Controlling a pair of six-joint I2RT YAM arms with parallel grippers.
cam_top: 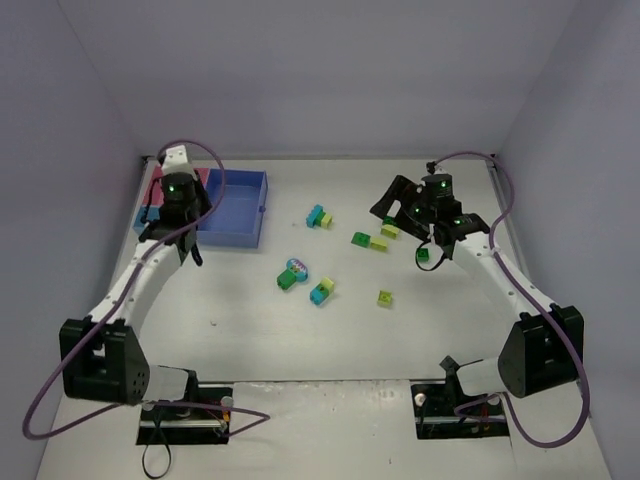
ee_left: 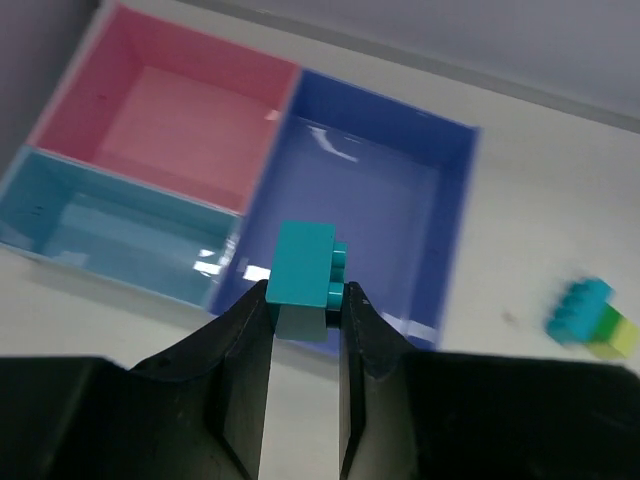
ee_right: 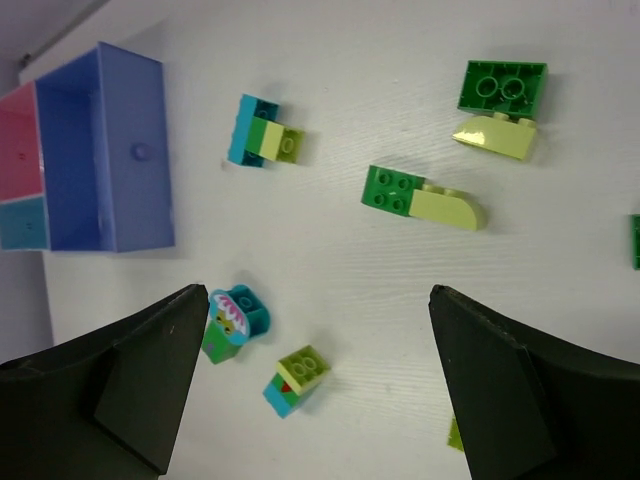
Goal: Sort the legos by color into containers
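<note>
The pink tray (ee_left: 185,115) is empty, so next I should move my left gripper outward and to the left in its wrist view, over that tray, and let go of the teal lego (ee_left: 305,262).
My left gripper (ee_left: 305,300) is shut on a teal lego (ee_left: 305,262) and holds it above the near rim of the medium-blue tray (ee_left: 455,230), next to the light-blue tray (ee_left: 110,230) and the pink tray (ee_left: 180,130). All three trays look empty. In the top view the left gripper (cam_top: 183,213) hovers at the trays' junction. My right gripper (ee_right: 320,390) is wide open and empty, above the loose legos. Below it lie a yellow-green-on-teal pair (ee_right: 298,380) and a teal character brick on green (ee_right: 232,320).
Other legos lie mid-table: a teal and yellow-green pair (ee_right: 262,135), a dark green and yellow-green pair (ee_right: 420,197), another such pair (ee_right: 500,100), a single yellow-green brick (cam_top: 385,298) and a dark green one (cam_top: 424,257). Walls enclose the table on three sides.
</note>
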